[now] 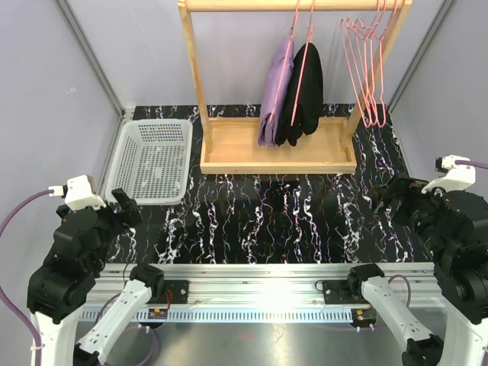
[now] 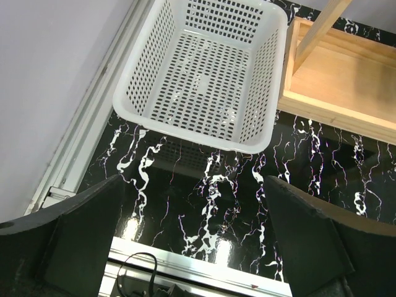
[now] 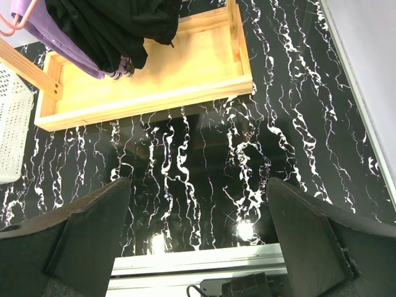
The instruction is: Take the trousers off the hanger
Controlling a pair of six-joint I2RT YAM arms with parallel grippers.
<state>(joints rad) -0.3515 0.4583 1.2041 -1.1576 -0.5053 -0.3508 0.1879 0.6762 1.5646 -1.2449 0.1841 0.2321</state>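
My right gripper should next reach outward and across to pinch the black trousers' bare pink hanger bar [image 1: 303, 65], because the hanger bar is outward of it, to the left in the top view.
The lilac-purple trousers [image 1: 274, 95] and the black trousers [image 1: 305, 95] hang folded side by side on pink hangers [image 1: 299, 46] from the wooden rack's top rail [image 1: 252, 5]. Their lower ends show in the right wrist view, black [image 3: 111, 21] and purple [image 3: 62, 43]. My left gripper [image 1: 126, 206] is open and empty at the near left, its view looking at the basket. My right gripper [image 1: 393, 191] is open and empty at the near right. Both are far from the trousers.
A white perforated basket [image 1: 152, 156] sits at the left, also seen in the left wrist view [image 2: 204, 74]. The rack's wooden base tray [image 1: 278, 149] stands on the black marbled table. Several empty pink hangers [image 1: 370, 69] hang at the rack's right end.
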